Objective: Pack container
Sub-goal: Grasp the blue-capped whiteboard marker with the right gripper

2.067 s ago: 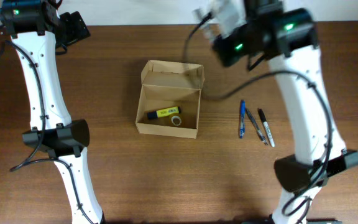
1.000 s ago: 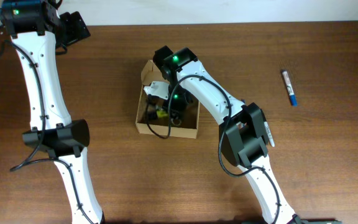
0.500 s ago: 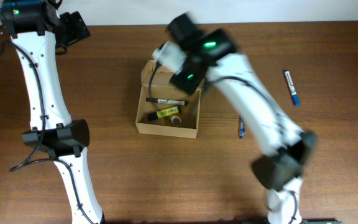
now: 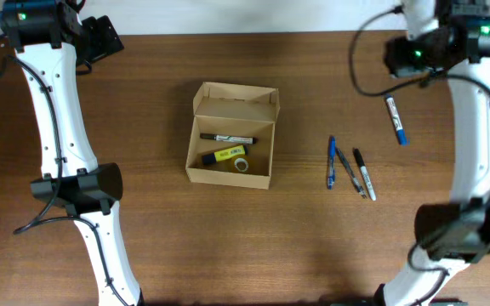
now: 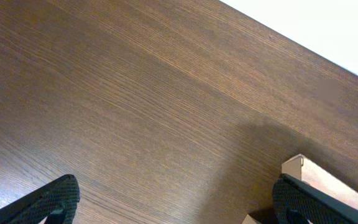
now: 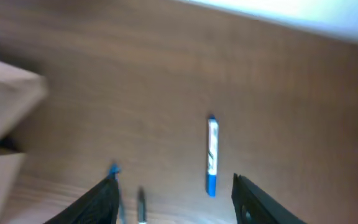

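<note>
The white marker lies alone with bare wood along both sides. So my right gripper needs to lower its open fingers next onto the marker's white body [image 4: 398,125] beside its blue cap [image 6: 212,155].
The container [image 4: 230,172] is a tan cardboard box at the table's middle, its lid flap [image 4: 236,100] standing open at the back. A black marker [image 4: 230,138], a yellow highlighter [image 4: 224,155] and a small tape roll [image 4: 241,164] lie inside it. My right gripper [image 6: 176,205] hovers open and holding nothing at the far right [image 4: 407,58], above a white marker with a blue cap [image 6: 212,155]. That marker [image 4: 396,119] lies alone on the wood. At the far left corner my left gripper [image 5: 179,208] is wide open over bare wood, with a box corner [image 5: 319,177] by its right finger.
A blue pen, a dark grey pen [image 4: 331,161] [image 4: 344,166] and a black marker [image 4: 364,174] lie side by side to the right of the box. The right wrist view is blurred; the box [image 6: 5,118] shows at its left edge. A white wall borders the table's far edge.
The right arm has swung from over the box to the far right of the table. A black marker now lies in the box. The left arm has not moved.
</note>
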{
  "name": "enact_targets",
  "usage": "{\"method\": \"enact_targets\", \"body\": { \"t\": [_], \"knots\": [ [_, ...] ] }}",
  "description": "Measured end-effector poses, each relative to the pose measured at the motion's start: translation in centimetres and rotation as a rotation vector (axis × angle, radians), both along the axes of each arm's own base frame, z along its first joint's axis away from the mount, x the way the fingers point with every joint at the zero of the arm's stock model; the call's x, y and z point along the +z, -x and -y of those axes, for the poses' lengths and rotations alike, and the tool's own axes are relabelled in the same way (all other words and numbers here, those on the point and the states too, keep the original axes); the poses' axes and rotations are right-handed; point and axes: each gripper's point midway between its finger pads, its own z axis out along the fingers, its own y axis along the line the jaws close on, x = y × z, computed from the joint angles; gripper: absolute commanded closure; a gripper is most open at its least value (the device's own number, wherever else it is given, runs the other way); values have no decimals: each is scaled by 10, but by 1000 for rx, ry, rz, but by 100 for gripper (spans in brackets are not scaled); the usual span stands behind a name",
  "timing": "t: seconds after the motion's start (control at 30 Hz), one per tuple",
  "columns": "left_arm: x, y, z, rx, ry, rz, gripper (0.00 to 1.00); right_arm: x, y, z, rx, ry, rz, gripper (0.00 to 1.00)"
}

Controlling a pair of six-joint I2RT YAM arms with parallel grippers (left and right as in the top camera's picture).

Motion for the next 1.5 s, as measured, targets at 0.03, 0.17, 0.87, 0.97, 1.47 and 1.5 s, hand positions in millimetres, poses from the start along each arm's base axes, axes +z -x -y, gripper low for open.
{"method": "enact_targets", "body": {
  "t": [0.03, 0.17, 0.87, 0.97, 1.47, 1.5],
  "knots": [
    [0, 0, 0, 0, 0, 0, 0, -15, -1, 8, -15, -6, -29, 40],
    [0, 0, 0, 0, 0, 0, 0, -98, 1, 37, -77, -50, -179, 40],
    [0, 0, 0, 0, 0, 0, 0, -235, 23, 73, -148, -117, -453, 51],
    [0, 0, 0, 0, 0, 0, 0, -243, 26, 72, -147, -122, -473, 57],
    [0, 0, 0, 0, 0, 0, 0, -239, 36, 59, -145, -175, -527, 96],
    [0, 0, 0, 0, 0, 0, 0, -236, 35, 56, -140, -186, -526, 96]
  ]
}}
